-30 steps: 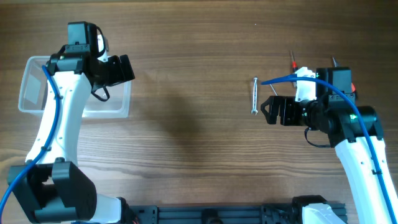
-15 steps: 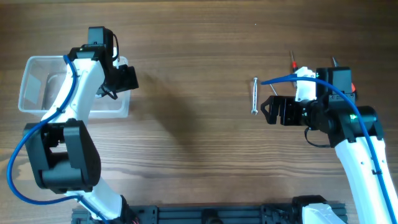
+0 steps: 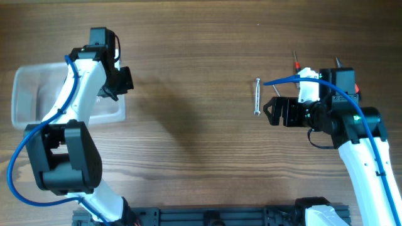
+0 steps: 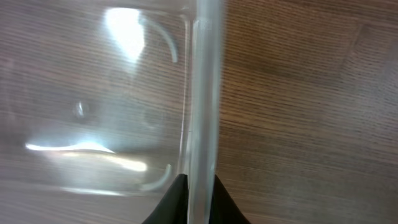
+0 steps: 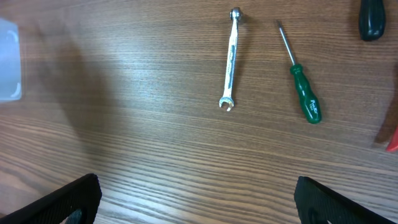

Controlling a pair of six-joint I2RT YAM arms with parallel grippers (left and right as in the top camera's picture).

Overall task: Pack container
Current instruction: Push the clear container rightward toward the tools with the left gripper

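Observation:
My left gripper draws the container [image 3: 34, 94] toward the wrench next and releases it on the bare wood midway [image 3: 188, 83], because the tools lie far from it.
The clear container [image 3: 34, 94] lies at the table's left, seen from above. My left gripper [image 3: 120, 83] is shut on its right-hand rim. In the left wrist view the two black fingers [image 4: 174, 200] pinch the upright rim wall [image 4: 205, 93] of the container between them. My right gripper [image 3: 271, 110] hangs open over bare wood at the right, its fingers [image 5: 62, 199] far apart with nothing between them. Ahead of it lie a small silver wrench [image 5: 231, 59] and a green-handled screwdriver [image 5: 301, 81].
A red-handled screwdriver [image 3: 293, 63] lies behind the right arm. A black handle [image 5: 372, 18] and a red tip [image 5: 392, 140] show at the right wrist view's edge. A tiny screw [image 3: 258, 25] sits far back.
My left gripper has shut on the container's right rim, and the container has slid a little to the left. The right arm and the tools have not moved.

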